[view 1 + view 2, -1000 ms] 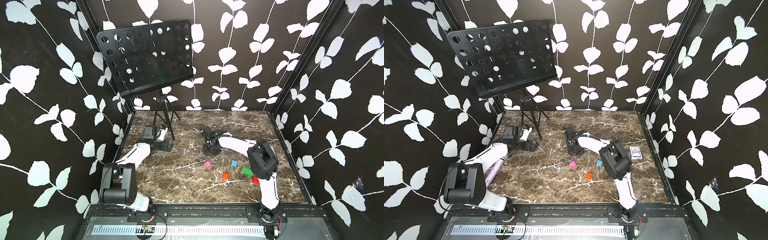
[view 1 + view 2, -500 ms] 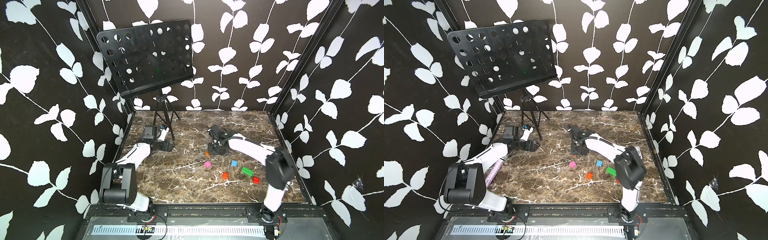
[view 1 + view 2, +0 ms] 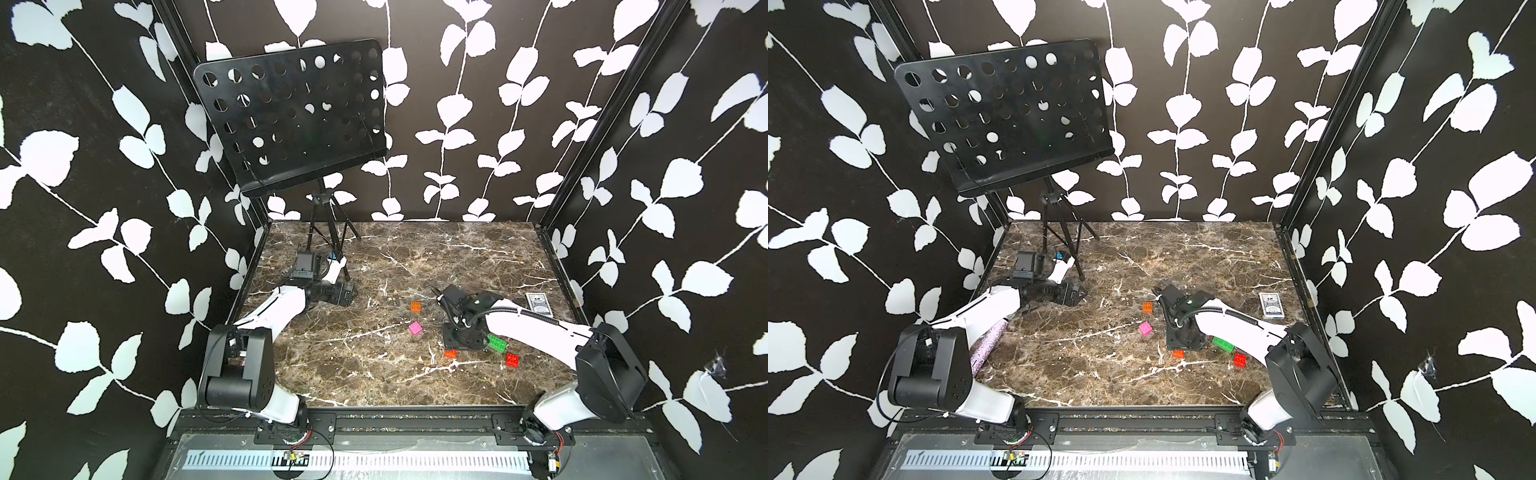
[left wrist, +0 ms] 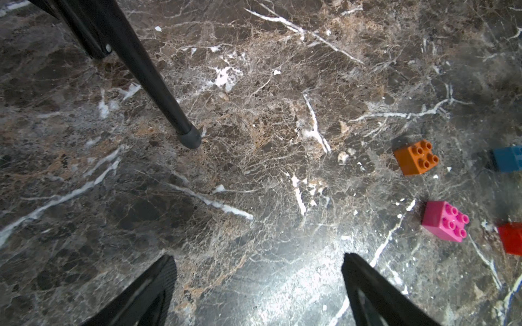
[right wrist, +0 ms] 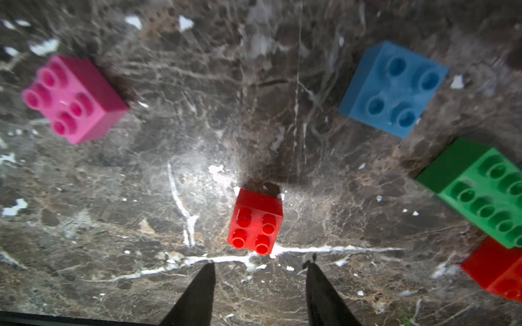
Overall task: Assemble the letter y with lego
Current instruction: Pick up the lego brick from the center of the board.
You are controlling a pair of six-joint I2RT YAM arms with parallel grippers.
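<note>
My right gripper lowers its open fingers around the lone red brick next and closes them. The brick lies below, in line with the gap between them.
The lego bricks lie apart on the marble, none joined, so the letter y is not in view. Orange and pink sit mid-table; a red one, the longer green one and another red lie to the right. The blue brick shows only in the wrist views. My right gripper points down over them, open and empty, with the red brick just beyond its fingertips. My left gripper is wide open and empty near the left wall, far from the bricks.
A black music stand on a tripod rises at the back left, one leg's foot ahead of my left gripper. A deck of cards lies by the right wall. A glittery purple tube lies under the left arm.
The right arm has drawn back from the orange brick's spot toward the front right, and the brick now shows on the table. Its jaws stand wider apart. The left arm has shifted slightly to the right.
</note>
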